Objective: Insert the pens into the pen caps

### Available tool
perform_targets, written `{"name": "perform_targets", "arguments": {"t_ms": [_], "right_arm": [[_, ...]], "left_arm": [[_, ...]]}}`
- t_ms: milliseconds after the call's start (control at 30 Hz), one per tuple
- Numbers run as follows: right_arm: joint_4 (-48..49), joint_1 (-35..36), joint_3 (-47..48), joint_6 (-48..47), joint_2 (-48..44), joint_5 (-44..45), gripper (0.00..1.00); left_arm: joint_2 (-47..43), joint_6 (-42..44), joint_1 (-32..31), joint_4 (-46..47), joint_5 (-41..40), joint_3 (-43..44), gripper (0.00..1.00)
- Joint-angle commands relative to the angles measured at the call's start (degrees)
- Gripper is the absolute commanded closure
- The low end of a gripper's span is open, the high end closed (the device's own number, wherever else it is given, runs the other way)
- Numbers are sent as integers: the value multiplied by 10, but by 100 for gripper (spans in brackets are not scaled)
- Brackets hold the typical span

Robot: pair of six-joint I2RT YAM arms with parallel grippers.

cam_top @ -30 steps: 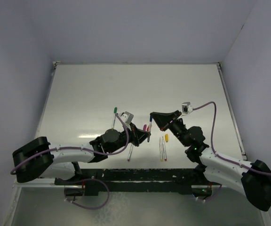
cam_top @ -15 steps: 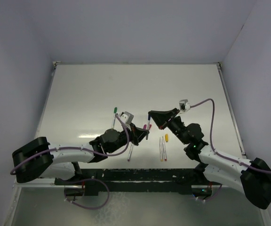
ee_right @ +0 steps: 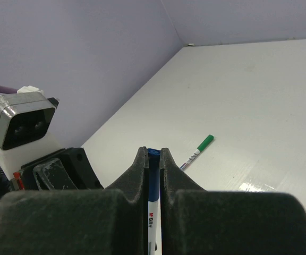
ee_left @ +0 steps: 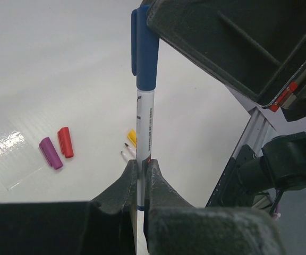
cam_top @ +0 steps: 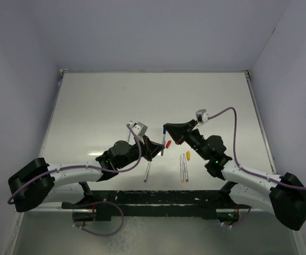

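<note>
The held white pen has its cap on, so I should next move my left gripper to the left in the top view and down onto the tabletop next to the green-capped pen.
My left gripper (ee_left: 142, 164) is shut on a white pen (ee_left: 144, 125) and holds it upright above the table. A blue pen cap (ee_left: 144, 53) sits over the pen's top end. The right gripper (ee_right: 153, 151) is shut on that blue cap (ee_right: 153, 159), with the pen's white barrel (ee_right: 152, 218) running down between its fingers. From above, the two grippers meet at mid-table, left gripper (cam_top: 159, 150) below right gripper (cam_top: 166, 129). A red cap (ee_left: 65, 142), a magenta cap (ee_left: 51, 153) and an orange-yellow cap (ee_left: 132, 137) lie on the table. Two uncapped pens (cam_top: 184, 169) lie beside the orange-yellow cap (cam_top: 188, 155).
A pen with a green cap (ee_right: 198, 149) lies on the table beyond the grippers. Another pen (cam_top: 146, 171) lies near the left arm. The red cap (cam_top: 168, 143) lies just right of the held pen. Purple walls enclose the white table (cam_top: 211, 95) on three sides.
Both grippers have shifted left and away together with the blue-capped pen. The red cap now shows beside it.
</note>
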Motion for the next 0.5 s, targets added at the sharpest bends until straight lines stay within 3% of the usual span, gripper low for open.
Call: {"name": "perform_targets", "arguments": {"t_ms": [0,467], "right_arm": [[-102,26,-17,-24,34,-87,100],[-135,51,4,-43,87,-122,100]], "left_arm": [[-54,-7,36,153,-53,50,100],[-91,24,58,137,-72,60,100]]}}
